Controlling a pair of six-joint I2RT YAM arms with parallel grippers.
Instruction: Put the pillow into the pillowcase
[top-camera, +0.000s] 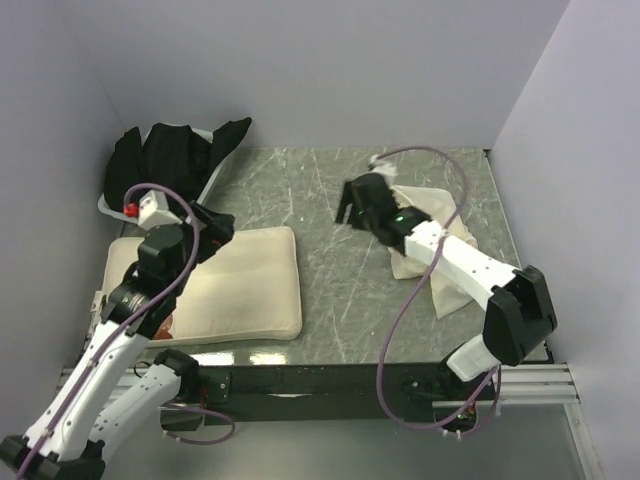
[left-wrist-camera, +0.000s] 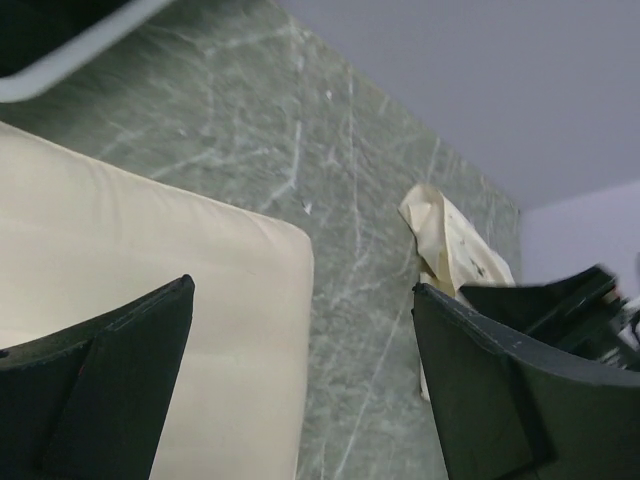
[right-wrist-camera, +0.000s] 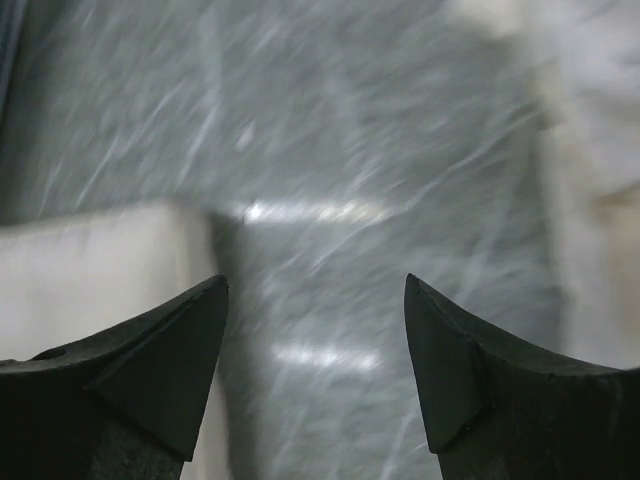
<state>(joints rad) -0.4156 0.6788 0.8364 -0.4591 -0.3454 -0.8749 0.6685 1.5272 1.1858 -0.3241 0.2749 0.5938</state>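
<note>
My right gripper's open fingers still hover over bare table, so it should next lower toward the right in the top view onto the pillowcase's pillow-facing edge (right-wrist-camera: 562, 150).
The pillow (top-camera: 245, 280) is a thick cream cushion lying flat at the left of the table; a brown patch shows at its near-left end beside my left arm. It also shows in the left wrist view (left-wrist-camera: 140, 250) and the right wrist view (right-wrist-camera: 90, 270). The pillowcase (top-camera: 440, 285) lies wrinkled at the right, partly under my right arm; it also shows in the left wrist view (left-wrist-camera: 445, 230) and, blurred, in the right wrist view (right-wrist-camera: 590, 150). My left gripper (top-camera: 218, 226) (left-wrist-camera: 300, 380) is open and empty above the pillow's far edge. My right gripper (top-camera: 350, 207) (right-wrist-camera: 315, 350) is open and empty over bare table between pillow and pillowcase.
A bundled black cloth (top-camera: 180, 150) lies in a white tray (top-camera: 105, 203) at the back left; the tray's rim shows in the left wrist view (left-wrist-camera: 60, 70). Grey walls close the back and both sides. The green marbled table (top-camera: 340, 290) ends at a black front rail.
</note>
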